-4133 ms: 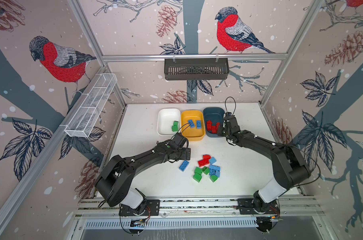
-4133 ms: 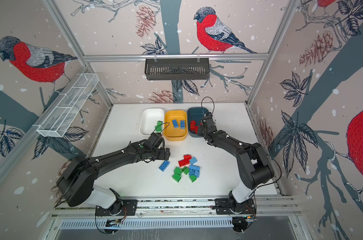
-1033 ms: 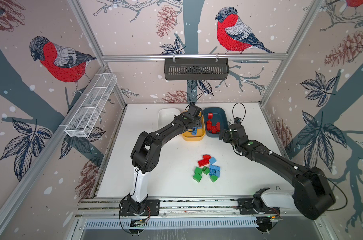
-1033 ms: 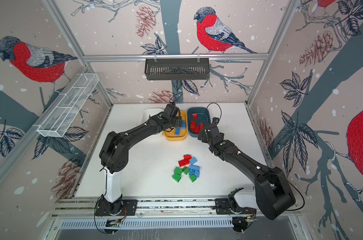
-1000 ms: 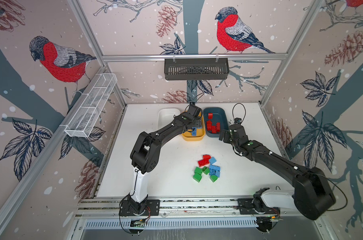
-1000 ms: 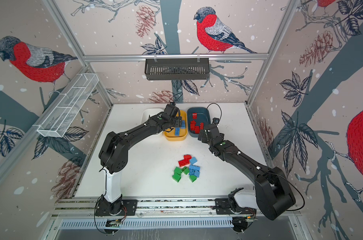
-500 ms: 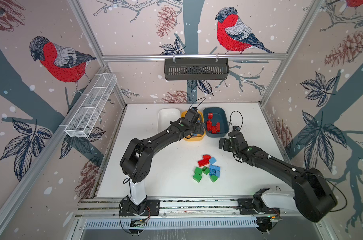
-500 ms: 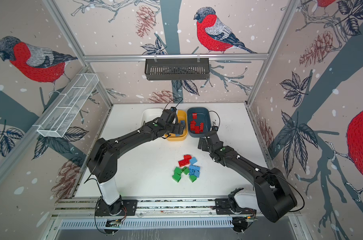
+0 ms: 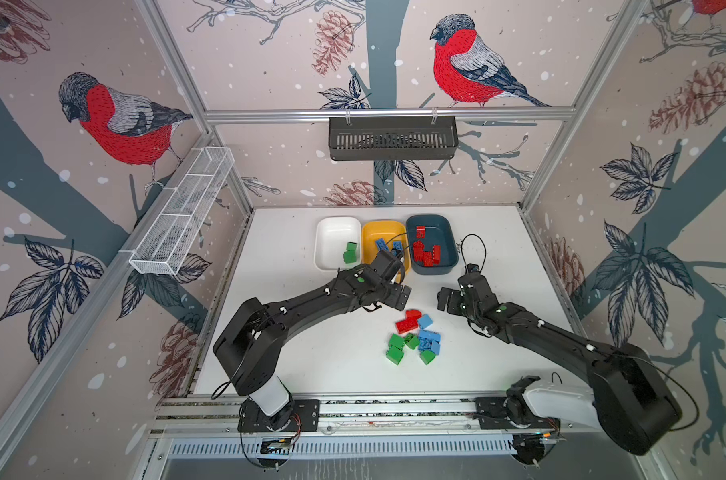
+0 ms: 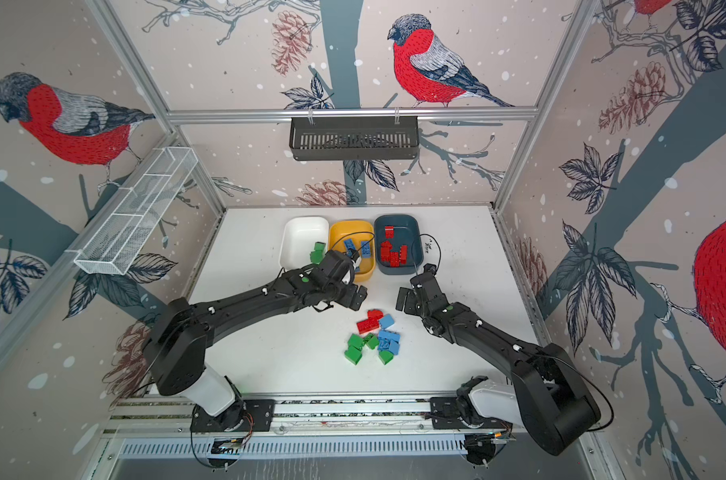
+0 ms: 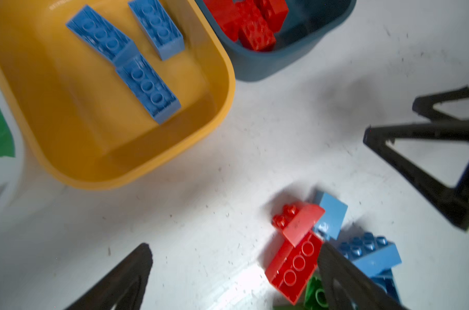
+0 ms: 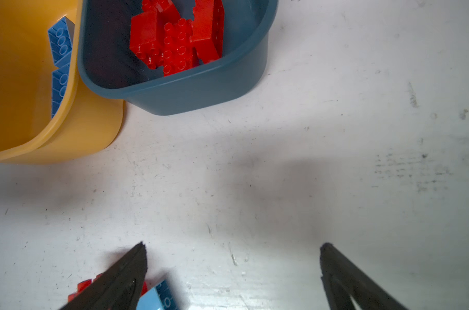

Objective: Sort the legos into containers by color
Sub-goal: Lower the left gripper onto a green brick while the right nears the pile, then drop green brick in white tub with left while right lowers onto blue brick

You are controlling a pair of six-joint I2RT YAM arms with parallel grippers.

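The robot's left hand should next go back and down onto the green brick at the pile's near corner point(image 9: 394, 355) on the white tub's side, because the bare table there leaves room for the fingers.
Three containers stand in a row at the back: a white tub point(image 9: 335, 232) with green legos point(image 9: 350, 252), a yellow tub point(image 9: 385, 227) with three blue legos point(image 11: 147, 88), and a teal tub point(image 9: 445, 232) with several red legos point(image 12: 177, 43). A mixed pile of red, blue and green legos point(image 9: 415, 337) lies mid-table. My left gripper point(image 9: 401, 296) hangs open and empty just behind the pile, with a red brick point(image 11: 295, 265) beside one finger. My right gripper point(image 9: 446, 300) is open and empty to the pile's right, over bare table point(image 12: 233, 245).
A black slotted basket point(image 9: 392, 137) hangs on the back wall and a white wire basket point(image 9: 182, 216) on the left wall. The two grippers face each other closely in front of the tubs. Aluminium frame posts edge the white table point(image 9: 295, 357).
A blue brick from the table now lies in the yellow tub. My left gripper opened and drew back from that tub to the pile. My right gripper came from the teal tub toward the pile.
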